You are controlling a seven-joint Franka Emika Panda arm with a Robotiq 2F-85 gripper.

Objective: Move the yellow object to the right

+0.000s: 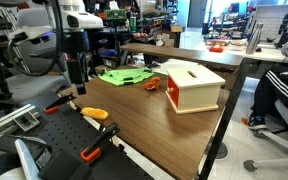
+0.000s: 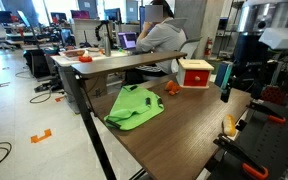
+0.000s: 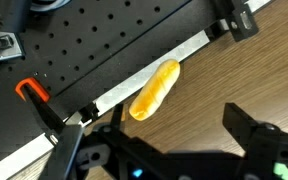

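Observation:
I should next lower my gripper onto the middle of the yellow object, with a finger on each side, because the yellow object (image 1: pixel 95 113) (image 3: pixel 155 90) is below my gripper against the metal piece at the black board's edge.
The yellow object (image 3: pixel 154 88) is a small yellow-orange oblong lump. It lies on the wooden table against the metal strip at the edge of the black perforated board. It also shows in both exterior views (image 1: pixel 92 112) (image 2: pixel 229 125). My gripper (image 3: pixel 159 140) hangs above it, open and empty, with one black finger on each side of the wrist view. In both exterior views the gripper (image 1: pixel 76 83) (image 2: pixel 236 92) is well above the table and touches nothing.
A wooden box with a red side (image 1: pixel 191 85) (image 2: pixel 195 73), a green cloth (image 1: pixel 124 75) (image 2: pixel 134 105) and a small red-orange piece (image 1: pixel 152 84) lie on the table. Black clamps with orange handles (image 1: pixel 94 150) (image 3: pixel 29 90) sit on the perforated board (image 3: pixel 104 40). A person sits beyond the table (image 2: pixel 162 35).

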